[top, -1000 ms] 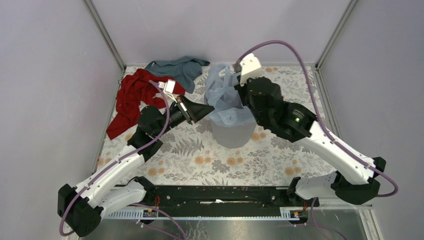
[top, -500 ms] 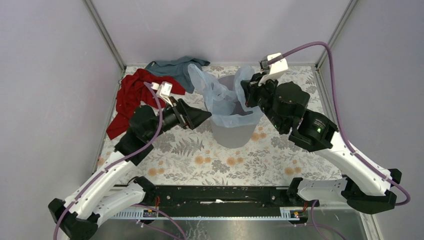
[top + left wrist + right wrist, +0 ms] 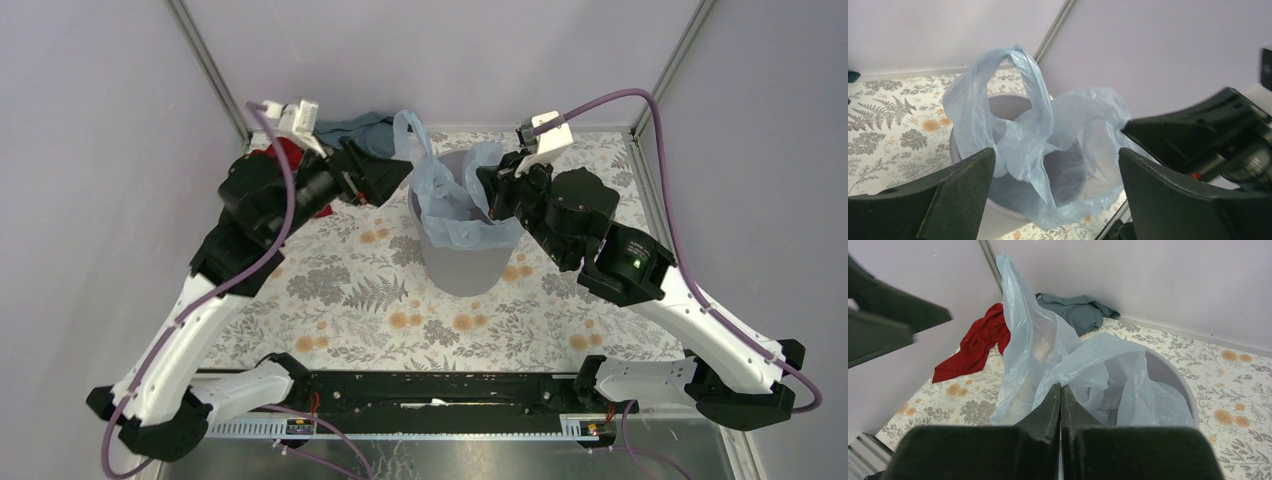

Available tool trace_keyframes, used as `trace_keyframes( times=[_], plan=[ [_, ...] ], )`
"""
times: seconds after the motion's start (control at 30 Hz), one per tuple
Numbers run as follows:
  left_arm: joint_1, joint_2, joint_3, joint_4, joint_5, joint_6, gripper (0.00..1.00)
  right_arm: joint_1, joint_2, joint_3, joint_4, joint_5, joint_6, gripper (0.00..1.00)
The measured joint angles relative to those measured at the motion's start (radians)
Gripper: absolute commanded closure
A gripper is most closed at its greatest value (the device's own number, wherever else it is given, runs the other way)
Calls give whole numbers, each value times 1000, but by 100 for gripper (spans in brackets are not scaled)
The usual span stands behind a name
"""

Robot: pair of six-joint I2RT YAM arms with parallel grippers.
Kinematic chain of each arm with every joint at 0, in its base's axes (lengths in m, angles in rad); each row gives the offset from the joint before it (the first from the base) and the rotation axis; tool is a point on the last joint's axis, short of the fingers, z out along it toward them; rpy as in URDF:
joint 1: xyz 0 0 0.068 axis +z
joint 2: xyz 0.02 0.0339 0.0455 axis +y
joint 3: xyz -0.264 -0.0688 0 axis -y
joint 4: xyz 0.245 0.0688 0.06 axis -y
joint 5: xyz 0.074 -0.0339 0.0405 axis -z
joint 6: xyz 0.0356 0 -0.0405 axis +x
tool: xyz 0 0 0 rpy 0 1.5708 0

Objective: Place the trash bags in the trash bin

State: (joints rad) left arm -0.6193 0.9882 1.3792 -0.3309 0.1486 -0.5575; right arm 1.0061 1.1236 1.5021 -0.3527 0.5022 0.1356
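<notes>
My left gripper moves open, outward and toward the bin (image 3: 465,268) next, fingers around the bag's handle loop, since it stands up clear of the bin's rim.
The pale blue trash bag (image 3: 450,200) hangs crumpled in and over the mouth of the light grey trash bin (image 3: 465,268), one handle loop standing up at its left. My left gripper (image 3: 405,172) hovers just left of that loop, open, nothing between its fingers (image 3: 963,185); its wrist view looks across at the bag (image 3: 1038,145) and the bin's inner wall (image 3: 1008,102). My right gripper (image 3: 487,195) is at the bin's right rim, shut on the bag's edge; in its wrist view the bag (image 3: 1048,350) spreads from the shut tips (image 3: 1060,386) over the bin rim (image 3: 1173,371).
A red cloth (image 3: 978,342) and a teal-grey cloth (image 3: 1080,310) lie in the back left corner on the floral mat, partly behind my left arm (image 3: 260,195). Lilac walls close in the back and sides. The bin stands mid-table between both arms.
My left gripper opened, let go of the bag and rose back toward the left corner. The right gripper drew the bag's edge rightward, spreading the bag over the bin's mouth.
</notes>
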Motion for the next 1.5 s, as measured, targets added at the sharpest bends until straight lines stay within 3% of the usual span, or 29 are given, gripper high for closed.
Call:
trace_keyframes(
  times=[0.3, 0.4, 0.5, 0.57, 0.63, 0.7, 0.8, 0.93, 1.0, 1.07, 1.3, 1.5],
  plan=[
    [-6, 243, 105, -4, -1, 3, 13, 0, -2, 0, 0, -11, 0, 100],
    [-8, 285, 109, 16, -4, 3, 21, 0, -3, -1, -1, -20, 0, 100],
    [-8, 319, 127, 46, -13, 2, 42, 0, -9, -3, -4, -26, 0, 100],
    [-9, 336, 143, 68, -16, 2, 66, 0, -18, -5, -13, -26, -1, 100],
    [-9, 345, 155, 91, -17, 7, 83, 0, -32, -8, -23, -29, -4, 97],
    [-9, 346, 159, 115, -14, 5, 91, 0, -46, -10, -32, -42, -10, 82],
    [-9, 336, 151, 153, 6, -6, 100, 0, -74, -13, -61, -76, -34, 71],
    [-9, 262, 56, 223, 45, -36, 100, 0, -91, -13, -129, -108, -90, 48],
    [-9, 211, 3, 251, 66, -55, 100, 0, -83, -11, -173, -129, -122, 29],
    [-9, 165, -39, 280, 86, -70, 100, 0, -69, -8, -211, -158, -148, 18],
    [-9, 91, -122, 365, 154, -116, 100, 0, 2, 51, -302, -213, -276, 18],
    [-9, 86, -198, 401, 193, -153, 100, 0, 108, 213, -325, -116, -348, 18]
  ],
)
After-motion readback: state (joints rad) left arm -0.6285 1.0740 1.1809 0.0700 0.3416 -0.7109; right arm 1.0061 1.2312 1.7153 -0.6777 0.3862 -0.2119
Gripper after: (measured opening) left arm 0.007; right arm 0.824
